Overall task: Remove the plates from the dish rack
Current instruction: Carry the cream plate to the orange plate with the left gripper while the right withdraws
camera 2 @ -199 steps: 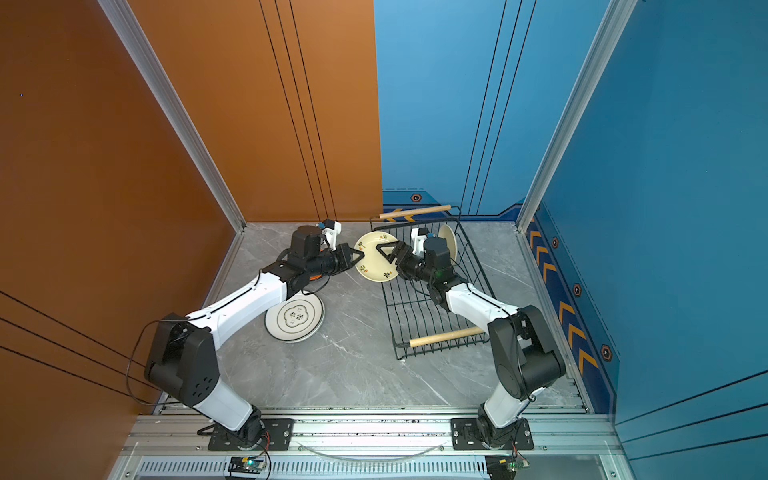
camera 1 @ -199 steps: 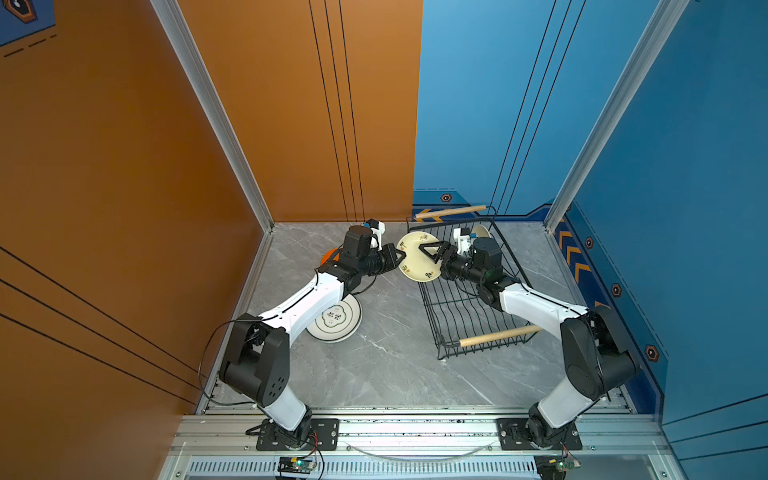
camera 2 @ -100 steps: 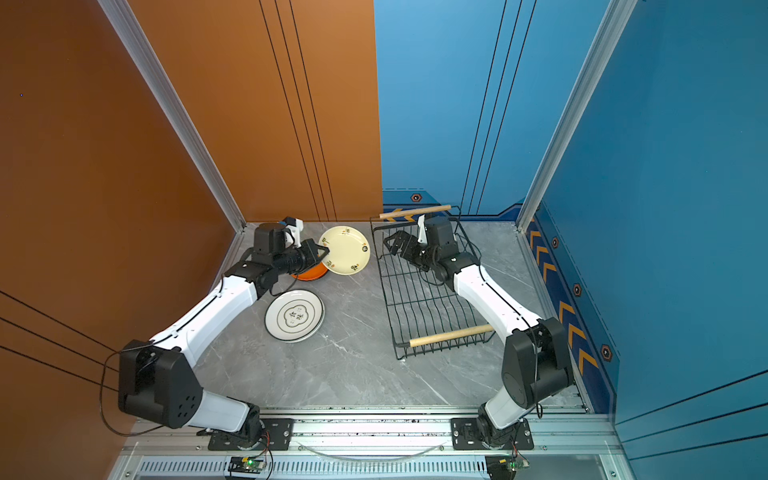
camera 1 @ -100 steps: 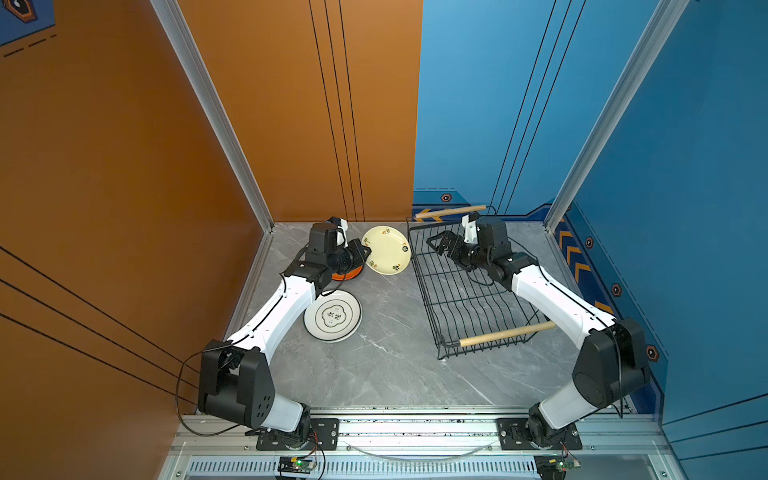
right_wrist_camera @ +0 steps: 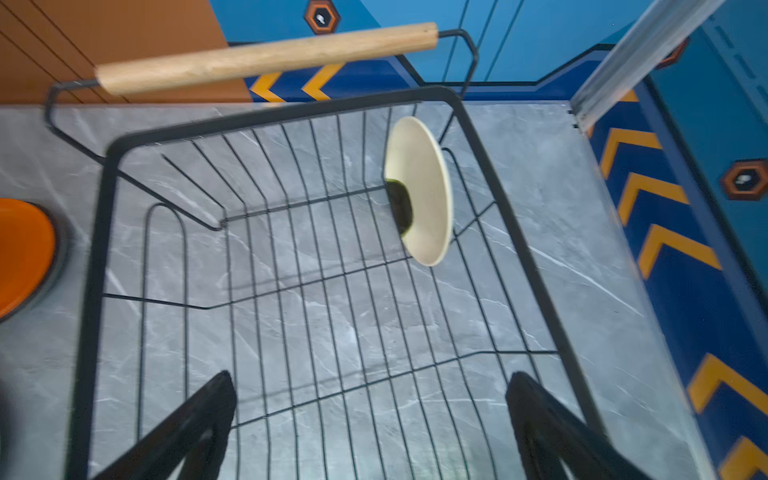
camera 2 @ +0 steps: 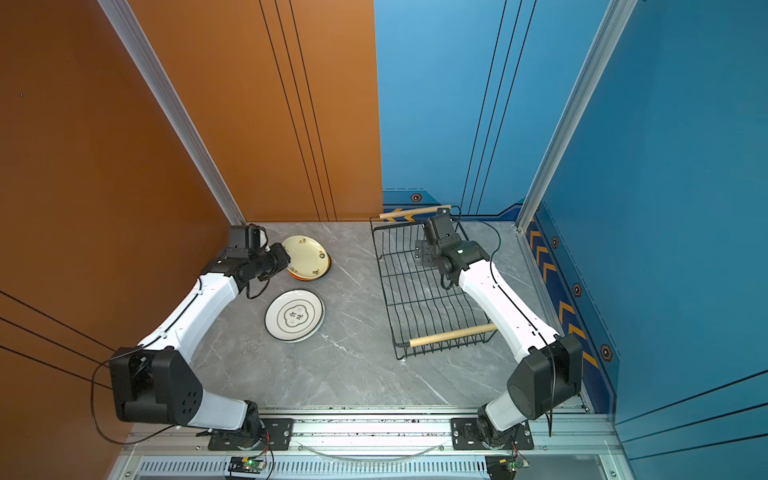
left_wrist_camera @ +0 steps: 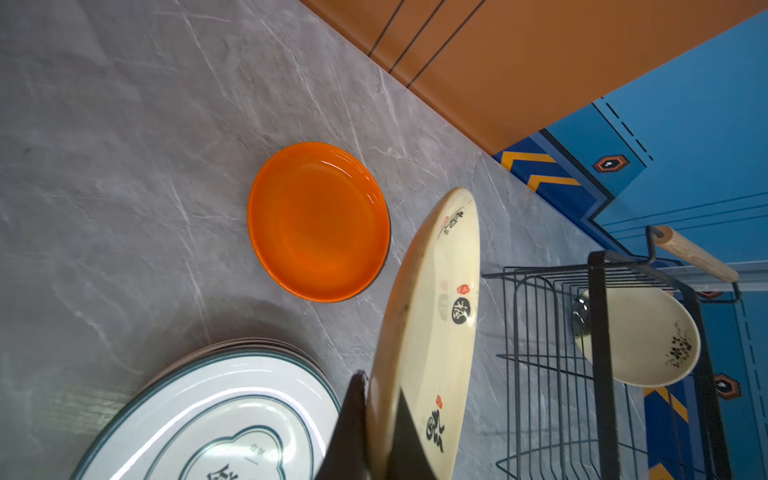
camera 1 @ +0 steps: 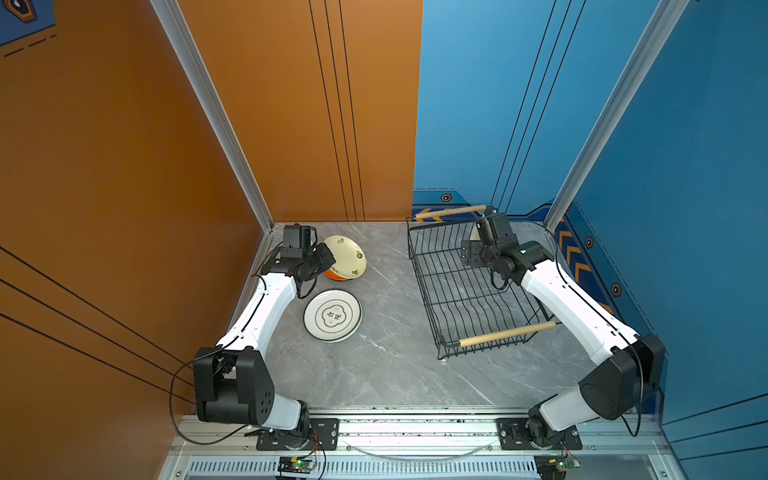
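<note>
The cream plate still hangs tilted in the air. My left gripper needs to go down, lay it onto the orange plate's bare side (camera 1: 335, 276) (left_wrist_camera: 320, 221) and let go of the cream plate's rim.
My left gripper (left_wrist_camera: 380, 390) is shut on the rim of a cream plate (left_wrist_camera: 436, 291) with black characters. In both top views this plate (camera 1: 345, 255) hangs tilted over the orange plate (camera 1: 334, 275) at the back left. The orange plate (left_wrist_camera: 318, 220) lies flat on the table. A stack of white dark-rimmed plates (camera 1: 332, 316) sits in front of it. The black wire dish rack (camera 1: 419, 266) stands on the right. One cream plate (right_wrist_camera: 424, 191) stands on edge near its far corner. My right gripper (right_wrist_camera: 372, 382) hovers open over the rack's far half, holding nothing.
Light wooden rod handles (camera 1: 505, 334) (right_wrist_camera: 266, 58) sit at the rack's near and far ends. The orange wall (camera 1: 291, 124) stands close behind the left gripper. The blue wall (camera 1: 623, 166) stands beside the rack. Bare grey table (camera 1: 386, 365) lies between plates and rack.
Both grippers met at the cream plate beside the rack. My right gripper let go, opened wide and drew back over the rack's far end. My left carried the plate left over the orange plate.
</note>
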Controlling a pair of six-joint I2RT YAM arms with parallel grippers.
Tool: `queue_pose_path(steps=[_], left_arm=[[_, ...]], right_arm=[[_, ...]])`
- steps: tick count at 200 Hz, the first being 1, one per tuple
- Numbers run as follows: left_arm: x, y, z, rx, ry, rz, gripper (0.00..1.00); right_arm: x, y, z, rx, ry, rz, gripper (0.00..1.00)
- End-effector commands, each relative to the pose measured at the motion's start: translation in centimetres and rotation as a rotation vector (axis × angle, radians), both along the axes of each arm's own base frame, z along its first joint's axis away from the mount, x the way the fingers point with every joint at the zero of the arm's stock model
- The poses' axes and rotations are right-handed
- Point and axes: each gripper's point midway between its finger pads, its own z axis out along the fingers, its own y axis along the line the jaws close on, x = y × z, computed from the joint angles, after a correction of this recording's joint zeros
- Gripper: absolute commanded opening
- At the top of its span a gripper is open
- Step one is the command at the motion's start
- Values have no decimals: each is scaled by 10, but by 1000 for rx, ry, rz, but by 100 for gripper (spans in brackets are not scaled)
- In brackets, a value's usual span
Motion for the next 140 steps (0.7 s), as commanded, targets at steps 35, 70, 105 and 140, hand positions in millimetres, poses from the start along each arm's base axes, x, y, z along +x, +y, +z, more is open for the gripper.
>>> queue_pose_path(steps=[35, 70, 105, 140], left_arm=[[24, 50, -20, 91, 64, 112, 0], [41, 66, -39, 104, 101, 136, 0], [59, 69, -50, 95, 106, 130, 0], [70, 72, -66, 96, 131, 129, 0]], right_arm=[[-13, -34, 4, -196, 16, -60, 100], [-11, -33, -7, -189, 44, -49, 100], [-8, -19, -22, -131, 75, 13, 100], [-7, -10, -32, -78, 98, 51, 100]])
